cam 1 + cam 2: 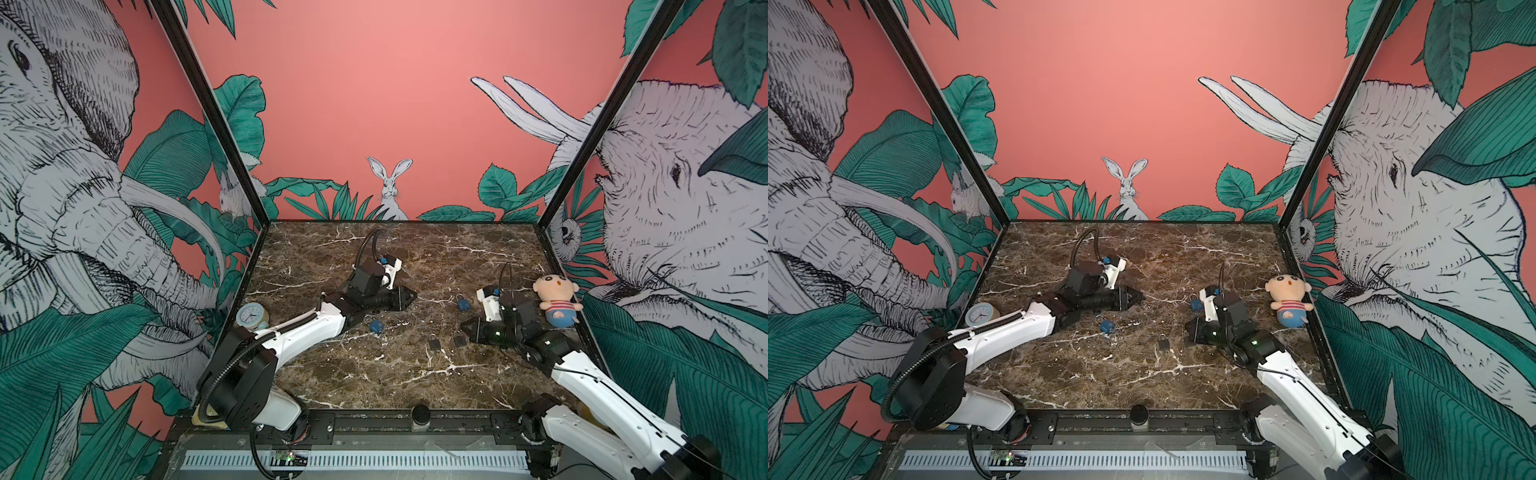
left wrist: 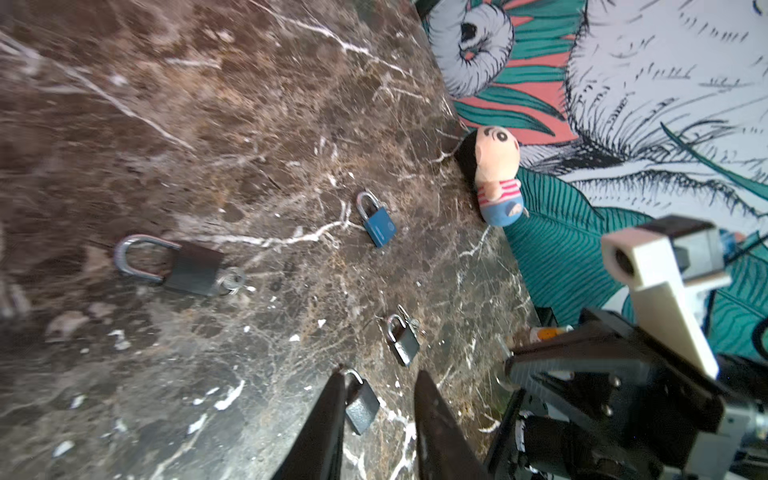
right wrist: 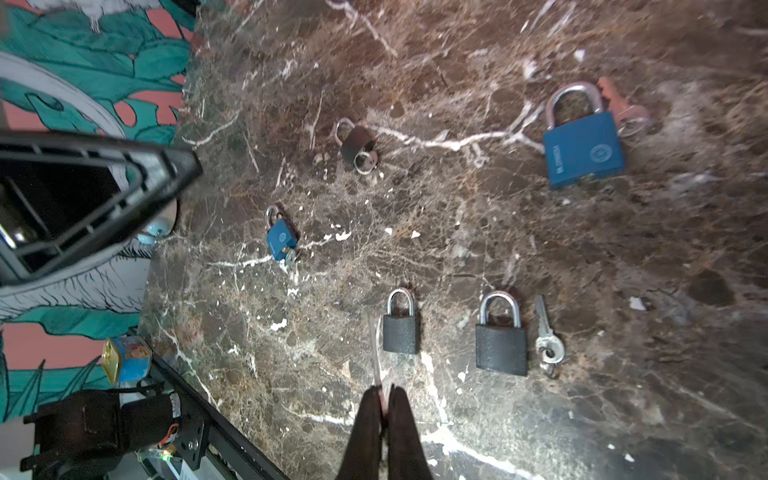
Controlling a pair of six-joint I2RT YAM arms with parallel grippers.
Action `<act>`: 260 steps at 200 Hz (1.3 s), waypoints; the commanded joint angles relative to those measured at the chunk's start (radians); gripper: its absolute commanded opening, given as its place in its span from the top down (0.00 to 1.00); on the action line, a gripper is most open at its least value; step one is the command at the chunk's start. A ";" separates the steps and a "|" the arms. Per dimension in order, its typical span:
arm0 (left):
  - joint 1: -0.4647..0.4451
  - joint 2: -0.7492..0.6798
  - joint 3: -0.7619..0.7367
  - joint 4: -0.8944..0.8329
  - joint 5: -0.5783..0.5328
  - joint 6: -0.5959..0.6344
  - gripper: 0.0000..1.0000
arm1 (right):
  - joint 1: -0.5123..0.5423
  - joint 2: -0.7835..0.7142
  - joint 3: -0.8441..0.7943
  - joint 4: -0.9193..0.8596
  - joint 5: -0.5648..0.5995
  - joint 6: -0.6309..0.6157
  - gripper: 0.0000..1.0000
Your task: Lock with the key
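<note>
My right gripper will lower the key onto the bare marble between the small black padlock and the larger one and let go, since that part is clear.
My right gripper [image 3: 386, 388] [image 1: 466, 328] is shut on a key [image 3: 376, 353], whose thin blade sticks out ahead, edge-on. Just beyond the blade lies a small black padlock [image 3: 400, 322] [image 1: 434, 343]. Beside it lies a larger black padlock [image 3: 500, 336] with a loose silver key [image 3: 548, 336] next to it. My left gripper [image 2: 381, 372] [image 1: 411, 296] is open near the table's middle, with nothing between its fingers. Two blue padlocks [image 1: 376, 325] [image 1: 462, 302] and another black padlock [image 2: 178, 266] with a key ring at its base lie around.
A plush doll [image 1: 557, 297] leans at the right wall. A small round clock [image 1: 251, 316] stands at the left wall. A small tin [image 3: 124, 359] sits at the front edge near the left arm's base. Printed walls close in the marble table [image 1: 374, 386].
</note>
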 commanded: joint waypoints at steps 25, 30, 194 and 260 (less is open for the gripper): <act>0.018 -0.091 -0.067 0.018 -0.045 0.015 0.68 | 0.100 0.119 -0.016 0.101 0.096 0.051 1.00; 0.018 -0.099 -0.075 0.017 -0.050 0.015 0.68 | 0.104 0.129 -0.013 0.102 0.104 0.050 1.00; 0.028 -0.118 -0.119 0.033 -0.063 0.011 0.67 | 0.142 0.415 -0.073 0.308 0.147 0.114 1.00; 0.032 -0.091 -0.105 0.027 -0.059 0.012 0.67 | 0.144 0.457 -0.076 0.338 0.133 0.114 1.00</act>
